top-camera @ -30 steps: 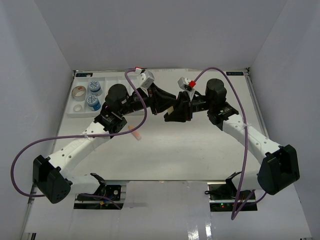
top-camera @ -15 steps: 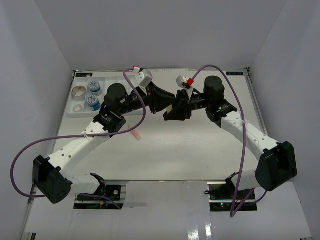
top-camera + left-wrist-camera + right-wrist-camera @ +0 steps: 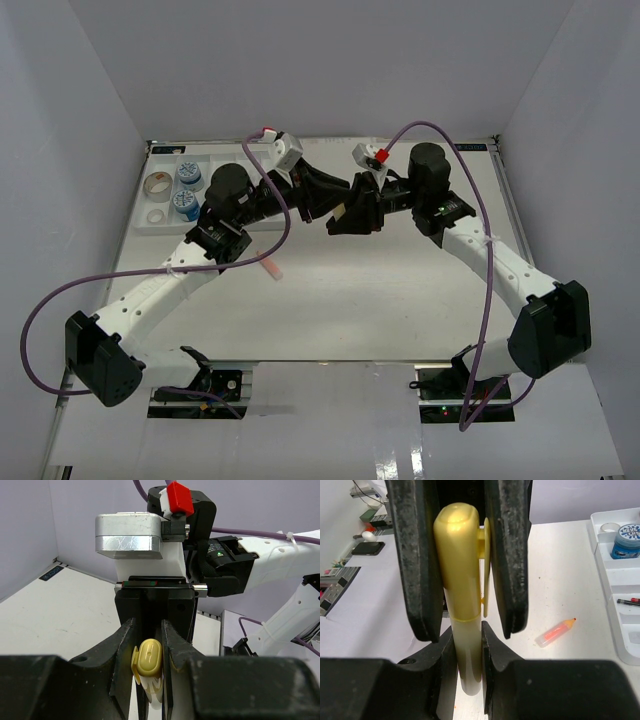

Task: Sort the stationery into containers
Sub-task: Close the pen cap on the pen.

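The tray [image 3: 160,226] already has a pen in it, so I will move my left gripper over the tray's nearest section [image 3: 271,221], turn it downward, lower it and let go of the marker.
A yellow-capped marker with a pale barrel [image 3: 466,645] hangs in the air between my two grippers above the table's middle. My left gripper [image 3: 148,647] is shut on its yellow cap [image 3: 149,659]. My right gripper [image 3: 468,637] is shut on the pale barrel, facing the left one head-on. From above, the left gripper [image 3: 322,200] and right gripper [image 3: 350,212] meet nose to nose. The white compartment tray [image 3: 160,226] lies at the far left. It holds two blue-white tubs [image 3: 186,203], a tape roll [image 3: 156,185] and a thin pen [image 3: 627,601].
An orange marker [image 3: 270,265] lies loose on the table below the left arm; it also shows in the right wrist view as the orange marker [image 3: 555,631]. Purple cables loop over both arms. White walls enclose the table on three sides.
Both arms, joined on the yellow marker, have drifted a little toward the far side of the table. Neither grip has changed.
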`<state>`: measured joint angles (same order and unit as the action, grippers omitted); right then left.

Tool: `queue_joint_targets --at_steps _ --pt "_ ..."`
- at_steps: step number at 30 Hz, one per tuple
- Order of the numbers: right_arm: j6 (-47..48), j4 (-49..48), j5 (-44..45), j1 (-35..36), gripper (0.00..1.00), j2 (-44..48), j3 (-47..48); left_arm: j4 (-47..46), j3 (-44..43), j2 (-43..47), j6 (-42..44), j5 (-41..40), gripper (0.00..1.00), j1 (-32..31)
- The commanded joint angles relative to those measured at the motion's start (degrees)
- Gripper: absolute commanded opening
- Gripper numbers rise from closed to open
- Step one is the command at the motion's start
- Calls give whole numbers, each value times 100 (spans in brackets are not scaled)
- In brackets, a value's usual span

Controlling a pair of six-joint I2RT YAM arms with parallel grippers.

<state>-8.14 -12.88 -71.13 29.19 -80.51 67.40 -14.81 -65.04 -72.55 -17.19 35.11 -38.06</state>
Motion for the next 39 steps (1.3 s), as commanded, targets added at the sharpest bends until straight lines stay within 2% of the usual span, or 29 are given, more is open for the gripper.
queue_joint_targets --at_steps 1,12,20,27,29,34,39 --pt "-100 -1383 662 -291 8 308 1056 2342 562 -461 128 1173 0 -237" --pt "-74 -1392 724 -335 8 387 1074 2816 527 -698 365 1156 0 -307" --pt "-91 -1453 741 -353 8 466 855 2800 553 -673 339 981 0 -360" --pt "-196 -1576 785 -353 8 729 -233 2509 114 -374 242 383 0 -351" --pt "-328 -1804 768 -344 12 817 -524 2500 -69 -400 418 269 0 -360" --pt "-591 -2059 777 -344 16 923 -1350 2290 -273 -514 637 461 0 -351" --pt "-627 -2174 768 -344 19 993 -1729 2088 -238 -514 796 672 0 -351"
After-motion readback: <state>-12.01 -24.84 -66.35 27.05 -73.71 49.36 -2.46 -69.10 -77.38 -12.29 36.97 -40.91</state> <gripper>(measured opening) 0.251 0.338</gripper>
